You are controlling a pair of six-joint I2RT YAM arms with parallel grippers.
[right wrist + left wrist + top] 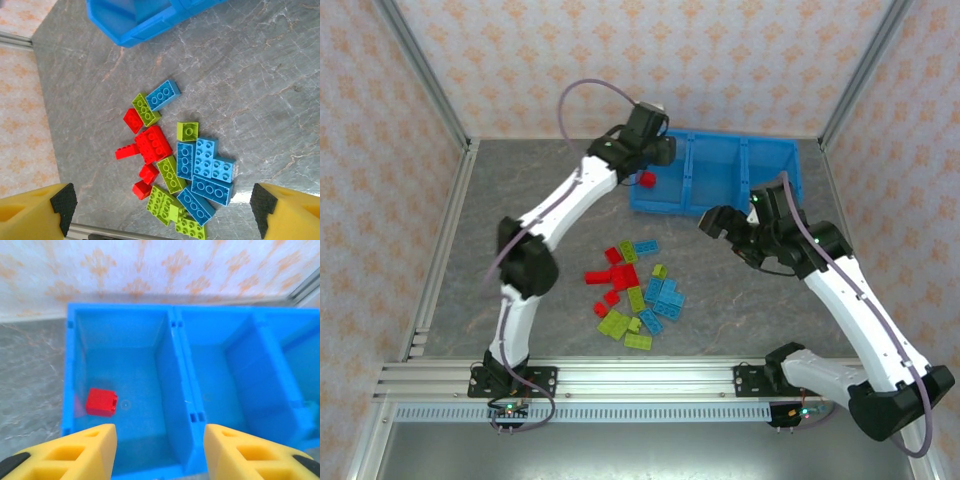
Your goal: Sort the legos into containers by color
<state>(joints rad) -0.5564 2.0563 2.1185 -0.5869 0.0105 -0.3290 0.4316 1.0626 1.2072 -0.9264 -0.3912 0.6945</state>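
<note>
I will next move my right gripper across and over the light blue brick nearest the bin, turn it in line and lower it around the brick, since the brick has bare tabletop along one side.
A blue three-compartment bin [740, 137] stands at the back of the table. One red lego [646, 180] lies in its left compartment, seen from above in the left wrist view as a red lego [101, 402] near the bin's left wall [70, 370]. My left gripper [652, 152] hangs over that compartment, open [160, 450] with nothing between its yellow fingers. Red, lime green and light blue legos [635, 295] lie in a loose pile on the grey table. My right gripper [720, 222] hovers to the right of the pile, open [162, 207], with the pile of legos [175, 160] below it.
Aluminium rails [570, 378] run along the table's near edge, and a rail [445, 250] borders its left side. Patterned walls enclose the back and both sides. The bin's corner [135, 20] shows at the top of the right wrist view.
</note>
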